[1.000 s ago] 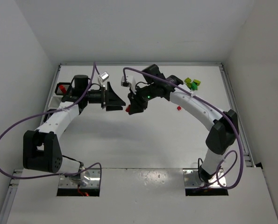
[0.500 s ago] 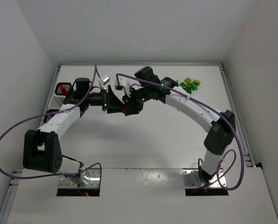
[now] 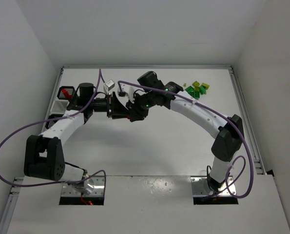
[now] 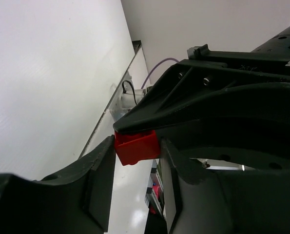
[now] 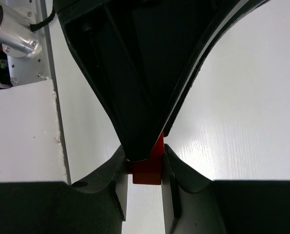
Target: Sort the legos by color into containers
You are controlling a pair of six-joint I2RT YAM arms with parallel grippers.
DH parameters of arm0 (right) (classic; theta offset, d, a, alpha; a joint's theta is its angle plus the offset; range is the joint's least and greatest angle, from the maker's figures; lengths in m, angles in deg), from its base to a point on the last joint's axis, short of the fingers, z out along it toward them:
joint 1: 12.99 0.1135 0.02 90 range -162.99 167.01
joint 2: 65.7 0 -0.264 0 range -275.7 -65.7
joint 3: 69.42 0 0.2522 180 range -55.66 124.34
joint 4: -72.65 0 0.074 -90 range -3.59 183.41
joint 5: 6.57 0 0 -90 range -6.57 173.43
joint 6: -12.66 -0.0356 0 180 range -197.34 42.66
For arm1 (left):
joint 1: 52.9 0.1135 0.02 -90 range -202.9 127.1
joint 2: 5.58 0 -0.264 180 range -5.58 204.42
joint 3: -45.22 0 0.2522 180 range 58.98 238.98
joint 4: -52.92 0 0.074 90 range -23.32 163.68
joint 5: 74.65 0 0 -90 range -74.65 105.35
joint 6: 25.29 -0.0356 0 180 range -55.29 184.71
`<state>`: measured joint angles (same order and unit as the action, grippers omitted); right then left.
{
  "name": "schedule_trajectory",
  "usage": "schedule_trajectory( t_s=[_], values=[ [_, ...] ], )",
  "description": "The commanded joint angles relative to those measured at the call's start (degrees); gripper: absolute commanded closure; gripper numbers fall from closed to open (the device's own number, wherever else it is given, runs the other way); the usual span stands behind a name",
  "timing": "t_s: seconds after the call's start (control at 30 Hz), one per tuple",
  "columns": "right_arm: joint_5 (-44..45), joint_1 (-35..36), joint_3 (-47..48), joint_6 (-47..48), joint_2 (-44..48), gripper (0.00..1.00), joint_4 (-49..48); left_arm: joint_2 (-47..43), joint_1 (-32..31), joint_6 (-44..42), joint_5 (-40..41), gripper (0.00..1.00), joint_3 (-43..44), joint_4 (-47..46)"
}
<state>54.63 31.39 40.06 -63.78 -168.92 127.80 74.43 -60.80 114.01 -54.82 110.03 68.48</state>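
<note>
The far black container, to the left in the top view, holds red pieces, so next I need to swing my left gripper over it to release the red lego.
A red lego hangs in mid-air between both grippers, over the left-middle of the table. My right gripper is shut on it, and the brick shows between its two fingers. My left gripper meets it from the other side, with its jaws drawn in against the brick's two sides. In the top view the two grippers, left and right, touch tip to tip around the red lego. A black container holding red pieces and a white container stand at the far left.
A small pile of dark green and yellow-green legos lies at the back right. A small grey camera sits on the left wrist. Purple cables loop off both arms. White walls enclose the table on three sides.
The right arm carried the red lego leftward to the left gripper. The left gripper's wide-open jaws have closed in around the brick. A red lego on the table one second ago no longer shows.
</note>
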Motion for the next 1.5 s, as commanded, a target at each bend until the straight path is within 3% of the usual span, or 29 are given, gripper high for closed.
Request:
schedule_trajectory(
  t_s=[0.0,0.13,0.2,0.27,0.3,0.33,0.47,0.57,0.7,0.73,0.8,0.83,1.0,1.17,1.47],
  values=[
    [1.11,1.41,2.98,0.94,-0.13,0.94,-2.19,-1.52,-0.98,0.62,-1.37,0.67,-0.69,-2.86],
    [3.57,1.93,2.98,0.41,-0.14,0.91,-2.71,-1.52,-0.98,0.62,-1.37,0.85,-0.69,-3.39],
    [5.5,1.94,2.98,-0.2,-0.14,0.84,-3.24,-1.52,-0.98,-0.07,-1.37,0.96,-0.69,-3.39],
    [6.65,1.94,2.2,-0.72,0.65,0.74,-3.85,-2.05,-0.28,-2.53,-1.37,0.99,-0.16,-2.17],
    [7.34,1.42,0.8,-0.73,2.04,0.61,-3.86,-2.05,-0.27,-3.85,-0.85,1.0,-0.16,-0.15],
    [7.35,1.41,0.09,-0.73,2.93,0.55,-3.86,-2.05,0.68,-5.08,-0.84,1.0,0.62,1.08],
    [10.42,-0.52,-4.57,-1.26,8.81,0.44,-5.17,-1.43,5.25,-12.27,-0.32,1.0,4.22,6.88],
    [12.62,-1.84,-10.1,-1.26,15.4,0.38,-5.7,0.41,9.11,-19.03,1.17,1.0,8.61,16.18],
    [16.57,-5.18,-18.01,-1.78,20.59,0.37,-6.84,5.5,14.13,-36.96,7.75,1.0,22.14,32.35],
    [17.45,-5.88,-19.85,-1.78,21.39,0.37,-7.72,6.9,15.1,-40.21,13.86,1.0,25.3,38.56],
    [19.64,-8.07,-24.69,-2.48,22.62,0.37,-9.3,10.42,18.34,-43.57,21.88,1.0,33.45,41.52],
    [20.18,-8.78,-26.53,-3.01,22.62,0.37,-9.83,11.3,19.75,-44.11,28.1,1.0,35.42,42.05],
    [22.29,-13.7,-29.54,-6.09,18.42,0.37,-9.83,17.28,27.32,-47.8,41.14,1.0,45.97,43.46],
    [20.62,-18.88,-28.41,-9.08,14.46,0.37,-8.78,23.78,30.83,-50.43,46.52,1.0,53.97,45.57],
    [19.57,-24.08,-27.08,-9.61,11.99,0.37,-7.72,31.61,32.07,-51.5,54.87,1.0,58.73,45.57]
  ],
)
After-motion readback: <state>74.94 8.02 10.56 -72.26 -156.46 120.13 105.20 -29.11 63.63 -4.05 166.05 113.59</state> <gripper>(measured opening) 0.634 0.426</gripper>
